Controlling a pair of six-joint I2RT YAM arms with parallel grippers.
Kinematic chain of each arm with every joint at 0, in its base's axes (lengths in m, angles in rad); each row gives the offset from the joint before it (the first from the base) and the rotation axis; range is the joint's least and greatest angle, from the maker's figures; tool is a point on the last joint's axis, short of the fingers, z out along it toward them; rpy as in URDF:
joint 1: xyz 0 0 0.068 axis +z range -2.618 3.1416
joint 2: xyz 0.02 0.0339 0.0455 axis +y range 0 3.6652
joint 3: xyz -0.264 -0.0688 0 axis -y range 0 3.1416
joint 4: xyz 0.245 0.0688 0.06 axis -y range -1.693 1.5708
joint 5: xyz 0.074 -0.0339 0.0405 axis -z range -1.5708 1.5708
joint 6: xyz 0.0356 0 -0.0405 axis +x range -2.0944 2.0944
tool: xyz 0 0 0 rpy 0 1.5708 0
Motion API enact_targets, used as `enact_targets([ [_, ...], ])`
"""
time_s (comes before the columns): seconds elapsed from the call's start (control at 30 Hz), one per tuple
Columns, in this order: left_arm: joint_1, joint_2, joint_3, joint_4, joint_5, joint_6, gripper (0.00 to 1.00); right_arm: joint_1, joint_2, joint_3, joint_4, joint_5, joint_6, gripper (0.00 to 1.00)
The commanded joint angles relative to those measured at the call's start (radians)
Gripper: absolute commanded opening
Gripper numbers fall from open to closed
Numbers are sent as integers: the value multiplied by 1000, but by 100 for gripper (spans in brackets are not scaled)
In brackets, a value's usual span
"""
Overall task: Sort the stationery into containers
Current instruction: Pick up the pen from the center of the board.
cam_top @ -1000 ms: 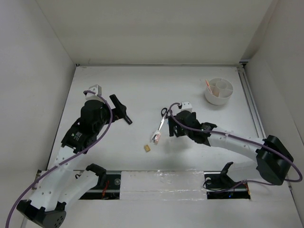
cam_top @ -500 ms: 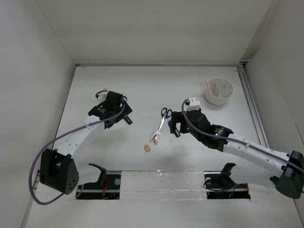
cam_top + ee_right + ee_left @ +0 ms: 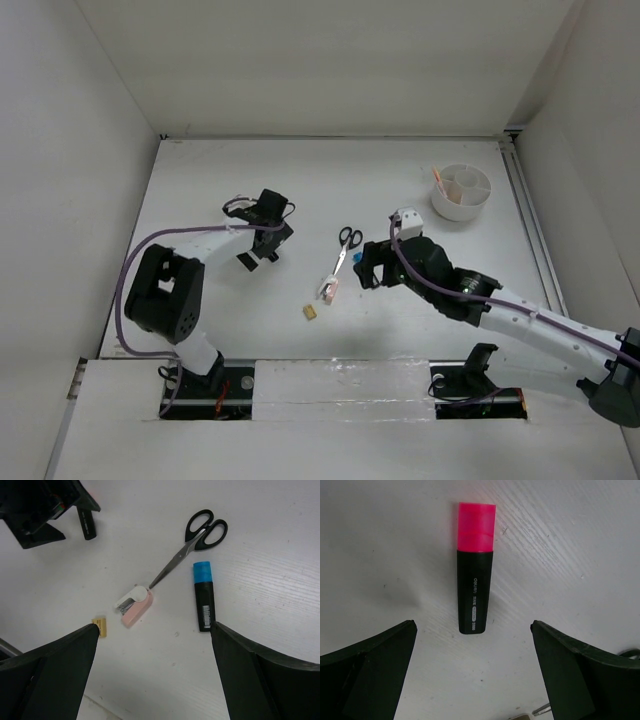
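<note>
I should next lower my left gripper over the black body of the pink-capped marker (image 3: 474, 607) and close across it, since bare table on both sides leaves room for fingers.
In the left wrist view a black marker with a pink cap (image 3: 475, 575) lies on the table just ahead of my open, empty left gripper (image 3: 472, 647). My left gripper (image 3: 262, 242) is left of centre in the top view. My right gripper (image 3: 154, 627) is open and empty above the table. Ahead of it lie black-handled scissors (image 3: 195, 540), a black marker with a blue cap (image 3: 204, 597), a small pink and white item (image 3: 135, 605) and a tiny tan eraser (image 3: 101, 627). The round white tub (image 3: 461, 191) stands at the back right with a thin red pen (image 3: 438, 180) in it.
The scissors (image 3: 345, 243), the pink and white item (image 3: 330, 290) and the eraser (image 3: 311, 312) lie between the two grippers, with my right gripper (image 3: 368, 265) just right of them. White walls enclose the table. A rail runs along the right edge.
My left arm has swung its elbow down and in, and its gripper has shifted slightly right over the pink-capped marker. My right arm has stretched out, its gripper staying beside the scissors.
</note>
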Motion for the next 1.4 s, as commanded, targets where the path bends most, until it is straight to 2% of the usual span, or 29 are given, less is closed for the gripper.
enact_targets([
  [0.0,-1,71,68,-29,-56,-72,97,11,-22,1,61,-46,-28,99],
  [0.17,-1,118,88,-65,-74,-111,90,11,-63,-22,71,-56,-28,98],
  [0.3,-1,127,88,-76,-85,-124,72,11,-82,-33,71,-56,-28,98],
  [0.4,-1,145,88,-98,-85,-124,53,11,-103,-42,80,-56,-28,98],
  [0.67,-1,256,110,-138,-63,-114,35,11,-121,-42,90,-56,-28,96],
  [0.73,9,256,79,-78,-31,-86,23,11,-121,-42,99,-66,-37,96],
  [0.77,9,256,79,-78,-31,-86,10,11,-121,-42,99,-66,-37,96],
  [0.83,9,243,67,-44,-8,-54,0,11,-121,-42,108,-75,-37,96],
  [1.1,6,122,53,72,13,188,0,-85,-172,-42,129,-187,-37,96],
  [1.23,-34,1,53,149,13,317,0,-173,-190,-42,130,-258,-56,95],
  [1.33,-68,-141,3,224,-5,360,0,-254,-200,-20,139,-325,-56,95],
  [1.37,-77,-216,-32,250,27,397,0,-274,-200,-20,139,-347,-56,95],
])
